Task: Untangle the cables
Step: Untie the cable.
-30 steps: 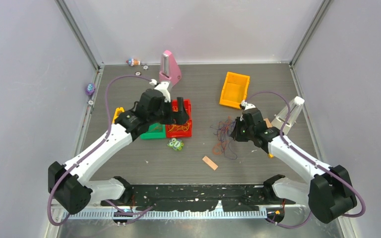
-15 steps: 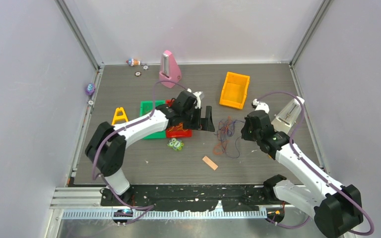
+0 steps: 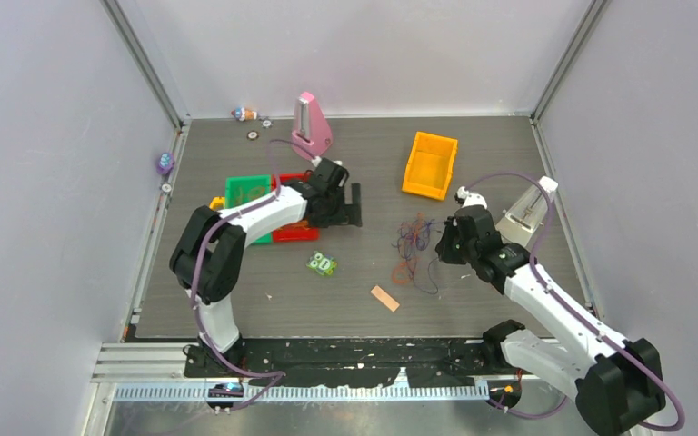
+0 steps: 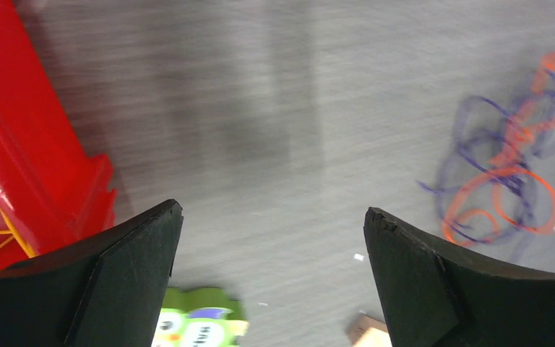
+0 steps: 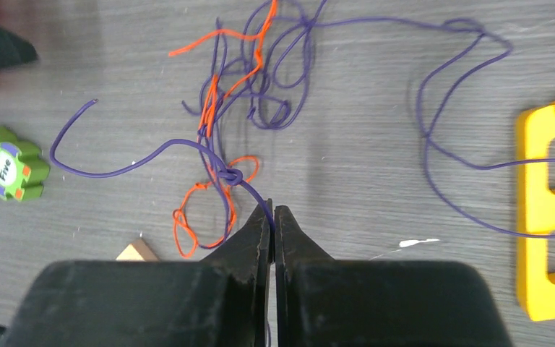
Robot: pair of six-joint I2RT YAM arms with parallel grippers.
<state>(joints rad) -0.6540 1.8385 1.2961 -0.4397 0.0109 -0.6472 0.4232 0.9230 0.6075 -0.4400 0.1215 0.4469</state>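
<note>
The held purple cable lies to the left gripper's right in the top view, so the left gripper should next swing and tilt away from the red bin [image 3: 293,233] onto the cable.
The cables [image 3: 413,250] lie as a loose tangle of purple and orange strands on the dark table, right of centre. My right gripper [image 3: 443,243] sits at the tangle's right edge. In the right wrist view its gripper [image 5: 272,213] is shut on a purple cable [image 5: 249,189] just behind a knot with an orange strand, and more purple loops [image 5: 448,137] trail to the right. My left gripper [image 3: 355,203] hovers open beside the red bin [image 3: 293,233]. The left wrist view shows this gripper [image 4: 271,213] with nothing between its jaws, and the cables [image 4: 509,173] off to its right.
Yellow strands lie inside the red bin [image 4: 22,166], with a green bin [image 3: 247,193] next to it. An owl block [image 3: 323,264] and a wooden piece [image 3: 384,298] lie near the front. An orange bin [image 3: 430,164], a pink metronome [image 3: 312,125] and a white wedge [image 3: 527,211] stand further back.
My left gripper left the red bin, swung right toward the cables, then drew back left. The red and green bins shifted left. My right gripper moved slightly right, still shut on the purple cable.
</note>
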